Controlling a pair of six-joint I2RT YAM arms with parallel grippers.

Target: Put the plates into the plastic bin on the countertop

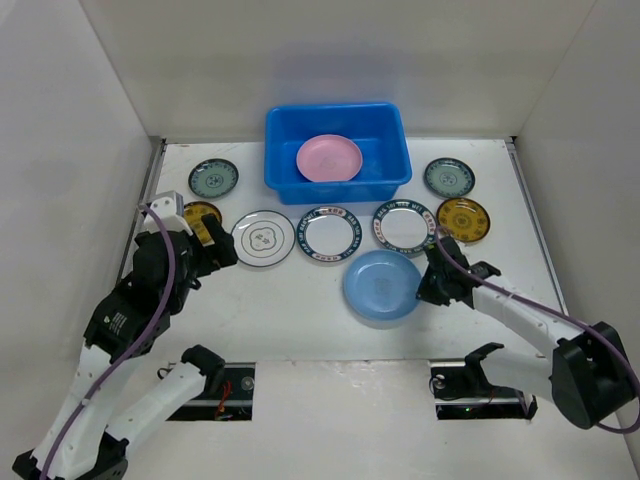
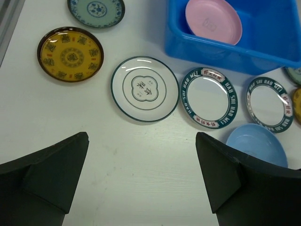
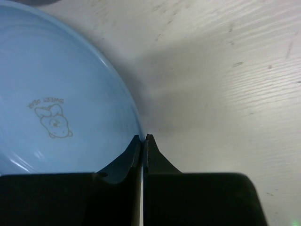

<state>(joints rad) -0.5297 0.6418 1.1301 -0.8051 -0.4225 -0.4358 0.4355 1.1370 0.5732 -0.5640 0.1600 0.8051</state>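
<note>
My right gripper carries the blue plate up and outward over the bin next, then down onto the pink plate (image 1: 330, 159).
A blue plate (image 1: 380, 285) (image 3: 56, 103) with a small bear print lies on the white countertop (image 1: 300, 320), in front of the blue plastic bin (image 1: 300, 188) (image 2: 263, 52). My right gripper (image 1: 426, 284) (image 3: 142, 139) is shut on this plate's right rim, one finger over the rim and one outside it. A pink plate (image 1: 329, 157) (image 2: 214, 21) rests tilted inside the bin. My left gripper (image 1: 215, 250) (image 2: 141, 136) hangs open over bare countertop at the left, holding nothing, just short of a white plate (image 1: 263, 238) (image 2: 145, 88) with a thin dark rim.
Two white plates with dark lettered rims (image 1: 328, 233) (image 1: 404, 226) lie between the bin and the blue plate. Small teal plates (image 1: 213, 178) (image 1: 449, 177) and yellow-brown plates (image 1: 200, 213) (image 1: 463, 219) sit at both sides. White walls close in the countertop.
</note>
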